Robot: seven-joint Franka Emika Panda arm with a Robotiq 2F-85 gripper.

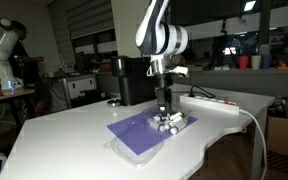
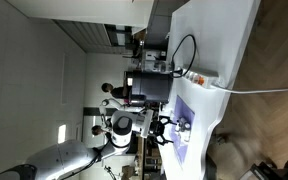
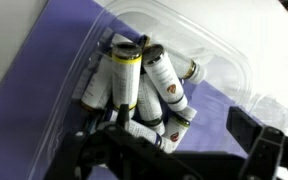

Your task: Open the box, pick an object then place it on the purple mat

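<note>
The gripper lowers and turns over the small white bottle (image 3: 138, 131) beside the yellow-banded one next. Its open fingers then come down around that bottle among the crowded others.
The box (image 3: 102, 60) is a small clear plastic container that rests on the purple mat (image 3: 44, 60) and holds several white tubes (image 3: 134, 85) with dark caps. Clear plastic, apparently its lid (image 3: 209, 45), spreads beyond the tubes. My gripper (image 3: 174, 150) is open and hangs just above the tubes, one finger on each side of them, holding nothing. In an exterior view the gripper (image 1: 164, 108) is low over the box (image 1: 172, 123) at the far corner of the mat (image 1: 134, 133). The mat (image 2: 185, 125) and gripper (image 2: 168, 128) also show in an exterior view.
A tall black appliance (image 1: 134, 80) stands behind the mat on the white table (image 1: 64, 130). A white power strip (image 1: 212, 101) with its cable lies to the side, near the table edge. The appliance (image 2: 149, 87) and the cable (image 2: 184, 50) show in both exterior views.
</note>
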